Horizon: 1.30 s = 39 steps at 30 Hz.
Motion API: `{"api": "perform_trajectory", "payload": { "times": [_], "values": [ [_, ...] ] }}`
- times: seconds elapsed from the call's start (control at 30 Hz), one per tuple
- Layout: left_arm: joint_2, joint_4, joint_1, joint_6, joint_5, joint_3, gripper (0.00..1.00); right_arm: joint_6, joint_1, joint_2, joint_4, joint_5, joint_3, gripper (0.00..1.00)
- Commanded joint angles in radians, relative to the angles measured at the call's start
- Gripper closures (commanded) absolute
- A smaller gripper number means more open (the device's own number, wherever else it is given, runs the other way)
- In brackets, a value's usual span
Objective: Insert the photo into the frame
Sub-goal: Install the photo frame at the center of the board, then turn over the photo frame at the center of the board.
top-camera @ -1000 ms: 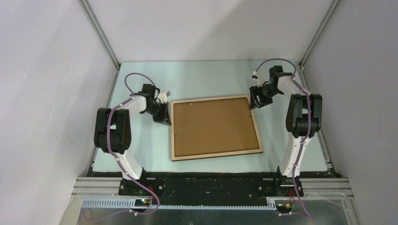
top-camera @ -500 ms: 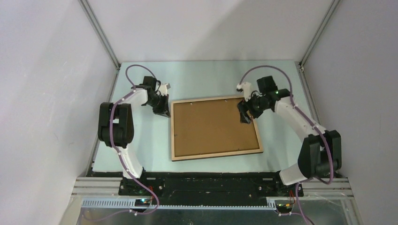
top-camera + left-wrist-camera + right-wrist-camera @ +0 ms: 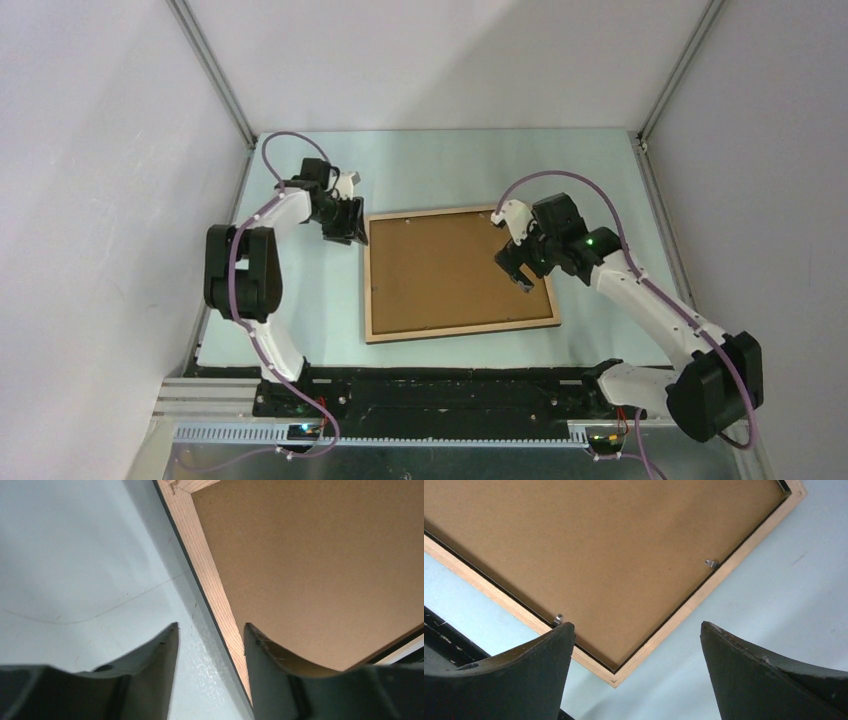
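The near wood rim by the clip (image 3: 503,326) (image 3: 539,625) is below and back, and the bare tabletop leaves room for fingers. My right gripper should move back and down next, with its fingers on both sides of it.
The frame (image 3: 460,329) lies face down mid-table, its light wood back up, with the brown backing board (image 3: 450,270) set inside it. The photo is hidden. My left gripper (image 3: 350,232) is at the frame's left edge near the far-left corner. It is open, with the wood rim (image 3: 205,575) showing between its fingers and nothing held. My right gripper (image 3: 518,270) hovers over the frame's right side, open wide and empty. In the right wrist view the frame's corner (image 3: 616,679) sits below the gap between the fingers.
Several small metal clips (image 3: 710,563) (image 3: 558,619) hold the backing board (image 3: 614,550) at the rim. The pale green table (image 3: 440,170) is bounded by grey walls left and right. The black base rail (image 3: 450,390) runs along the near edge.
The left gripper went from shut to open at the frame's left edge. The right arm swung from the far-right corner inward over the frame's right side, its jaws widening.
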Motion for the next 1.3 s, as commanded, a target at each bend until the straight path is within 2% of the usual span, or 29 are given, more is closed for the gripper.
{"api": "perform_trajectory", "payload": {
  "times": [0.0,0.03,0.17,0.5,0.77,0.9,1.1,1.27],
  "values": [
    [-0.125,0.012,0.007,0.052,-0.049,-0.026,0.4,0.025,-0.008,-0.065,0.03,0.065,-0.045,0.01],
    [-0.147,0.013,0.007,0.054,-0.068,-0.037,0.34,0.04,-0.014,-0.068,0.022,0.06,-0.047,0.01],
    [-0.212,0.017,0.006,0.067,-0.149,-0.059,0.25,0.066,-0.054,-0.07,-0.007,-0.026,-0.052,0.01],
    [-0.376,0.062,0.006,0.123,-0.159,-0.156,0.22,0.03,0.011,-0.066,-0.012,-0.137,-0.099,0.01],
    [-0.467,0.075,0.007,0.174,-0.077,-0.236,0.19,-0.014,0.16,0.011,-0.005,-0.092,-0.157,0.04],
    [-0.509,0.074,0.006,0.187,-0.051,-0.258,0.18,-0.023,0.242,0.053,0.018,-0.032,-0.174,0.11],
    [-0.539,0.069,0.007,0.19,-0.02,-0.267,0.18,-0.038,0.328,0.116,0.032,0.016,-0.175,0.19],
    [-0.535,0.064,0.005,0.189,-0.025,-0.267,0.18,-0.046,0.366,0.145,0.046,0.051,-0.174,0.22]
  ]
}}
